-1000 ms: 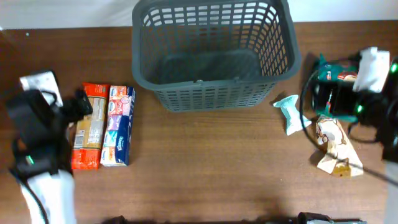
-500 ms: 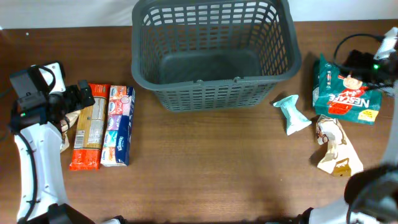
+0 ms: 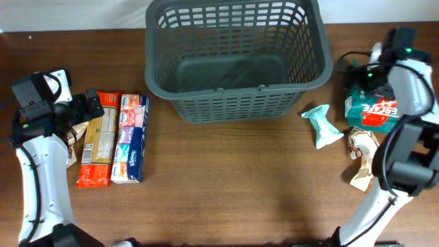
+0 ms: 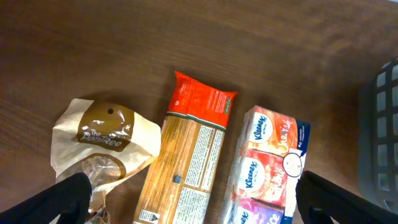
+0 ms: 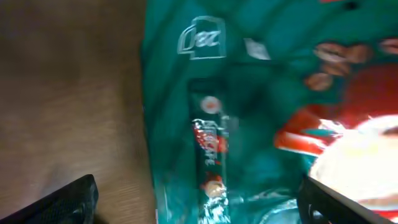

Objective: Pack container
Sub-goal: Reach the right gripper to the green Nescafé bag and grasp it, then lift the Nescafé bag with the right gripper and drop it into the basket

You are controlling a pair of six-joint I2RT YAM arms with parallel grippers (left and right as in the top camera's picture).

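Observation:
I will lower my right gripper over the green Nescafe packet's side edge, between my open fingers, and close it.
The dark grey basket (image 3: 233, 103) stands empty at the back centre; its wall shows at the right edge of the left wrist view (image 4: 384, 118). My left gripper (image 3: 88, 108) (image 4: 199, 205) is open above an orange pasta packet (image 3: 96, 147) (image 4: 189, 155), a Kleenex tissue pack (image 3: 130, 137) (image 4: 267, 162) and a brown-and-white bag (image 4: 102, 140). My right gripper (image 3: 362, 77) (image 5: 205, 202) is open just above a green Nescafe packet (image 3: 374, 113) (image 5: 249, 93), one finger beyond its left edge and the other over the packet itself, gripping nothing.
A small teal packet (image 3: 321, 125) lies to the right of the basket. A beige-and-white bag (image 3: 367, 161) lies in front of the green packet. The table's back edge runs behind the basket.
My right arm has come down over the green packet. My left arm came down beside the pasta packet and has held still since.

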